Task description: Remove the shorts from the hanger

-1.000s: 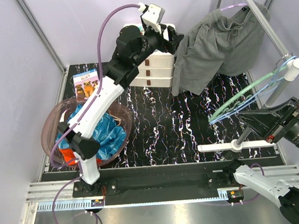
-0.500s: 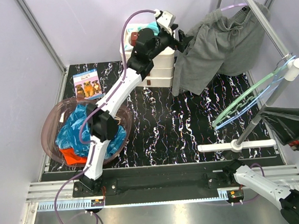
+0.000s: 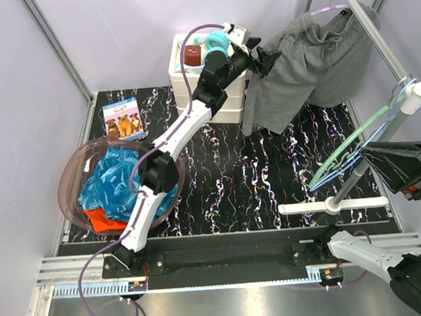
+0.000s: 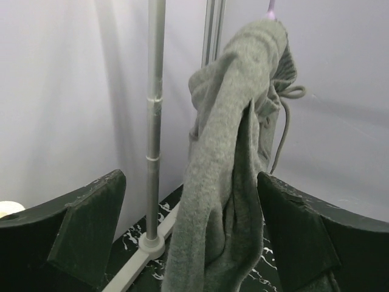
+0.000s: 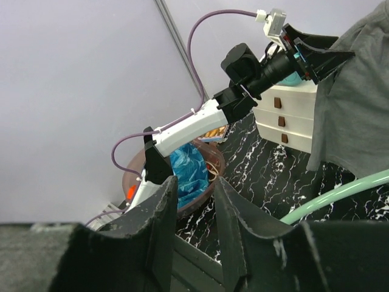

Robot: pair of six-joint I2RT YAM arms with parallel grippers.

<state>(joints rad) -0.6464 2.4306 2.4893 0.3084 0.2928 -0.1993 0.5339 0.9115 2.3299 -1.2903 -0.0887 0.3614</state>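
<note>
I will ease my left gripper to the right in the top view onto the shorts' side edge (image 3: 283,54) (image 4: 203,222) and close it, since the grey shorts hang between its open fingers.
The dark grey shorts (image 3: 312,64) hang from a lilac hanger (image 3: 328,9) on the metal rack bar (image 3: 371,31) at the back right. My left gripper (image 3: 261,57) is stretched out to their left edge. In the left wrist view it (image 4: 194,237) is open, with the grey shorts (image 4: 225,194) hanging between its jaws, not pinched. The blue mottled shorts (image 3: 121,179) and the orange shorts (image 3: 103,220) lie in the basin (image 3: 67,175) at the left. My right gripper (image 3: 375,162) is at the right edge, narrowly open and empty (image 5: 194,194).
Empty green and blue hangers (image 3: 347,148) hang from the low end of the rack, just left of my right gripper. The rack's base (image 3: 333,205) lies on the mat. A white drawer unit (image 3: 221,103) stands under my left arm. A booklet (image 3: 121,117) lies at the back left.
My left arm has stretched further right, bringing its open jaws to the grey shorts. My right gripper has drawn back right and away from the empty hangers, which have swung.
</note>
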